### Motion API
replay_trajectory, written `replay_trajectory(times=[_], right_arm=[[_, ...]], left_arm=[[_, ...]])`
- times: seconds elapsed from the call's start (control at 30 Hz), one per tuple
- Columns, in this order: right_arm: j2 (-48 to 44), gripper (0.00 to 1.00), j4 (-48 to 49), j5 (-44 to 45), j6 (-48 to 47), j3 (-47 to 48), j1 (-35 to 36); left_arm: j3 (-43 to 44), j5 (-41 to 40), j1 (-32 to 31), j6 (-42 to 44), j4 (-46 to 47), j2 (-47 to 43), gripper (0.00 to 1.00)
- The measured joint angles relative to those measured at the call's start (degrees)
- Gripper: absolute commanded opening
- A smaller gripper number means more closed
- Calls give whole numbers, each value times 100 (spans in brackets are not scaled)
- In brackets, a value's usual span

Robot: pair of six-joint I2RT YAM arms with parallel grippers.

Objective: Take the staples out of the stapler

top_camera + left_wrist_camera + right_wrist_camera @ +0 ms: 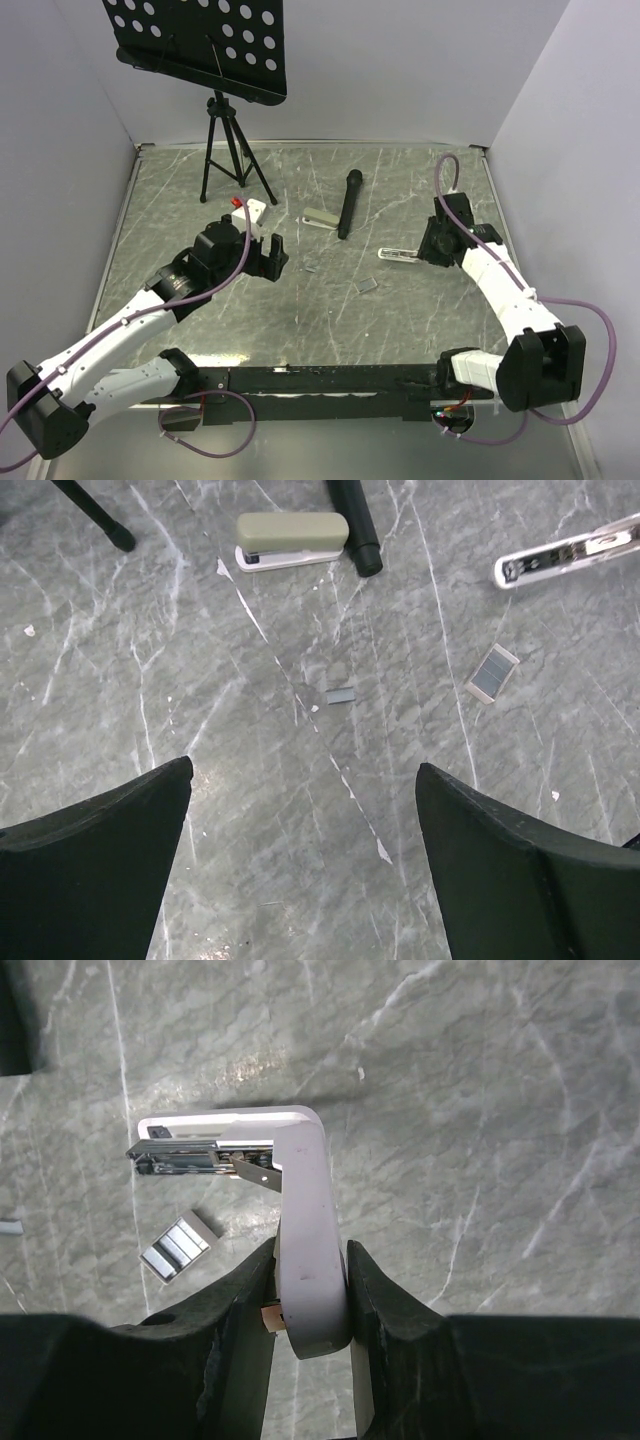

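The staples already lie outside the stapler, so next my right gripper needs to lower the open stapler onto the tabletop beside the block of staples and release the stapler's lid.
A white stapler (305,1220) is swung open. Its lid stands between the fingers of my right gripper (311,1260), which is shut on it. The metal magazine (195,1155) is held above the table, pointing left (400,255). A block of staples (178,1247) lies on the table beside it, also seen as a grey block (492,672) in the left wrist view. A smaller staple piece (340,695) lies further left. My left gripper (303,768) hovers open over bare table, nothing between its fingers, left of the staples (272,257).
An olive-green second stapler (292,538) and a black cylinder (348,203) lie at mid-table. A tripod (228,150) carrying a perforated black board stands at the back left. A small white box (252,213) sits on the left arm. Grey walls enclose the table.
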Motion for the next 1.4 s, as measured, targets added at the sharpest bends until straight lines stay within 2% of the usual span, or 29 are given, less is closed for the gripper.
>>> replay_trajectory(times=[0.23, 0.53, 0.63, 0.77, 1.03, 1.3, 1.4], right_arm=[[400, 12, 229, -240, -42, -136, -120], [898, 22, 380, -378, -46, -136, -205], [918, 27, 400, -413, -46, -136, -227], [918, 40, 402, -433, -46, -136, -236], [935, 52, 466, -455, -63, -136, -251], [938, 58, 476, -455, -94, -118, -251], [938, 64, 468, -457, -103, -85, -251]], left_arm=[[0, -50, 0, 0, 0, -20, 97], [0, -107, 0, 0, -98, 122, 97], [0, -131, 0, 0, -118, 120, 97], [0, -138, 0, 0, -125, 122, 97], [0, -175, 0, 0, -175, 245, 97], [0, -201, 0, 0, -210, 245, 97], [0, -219, 0, 0, -210, 245, 97]])
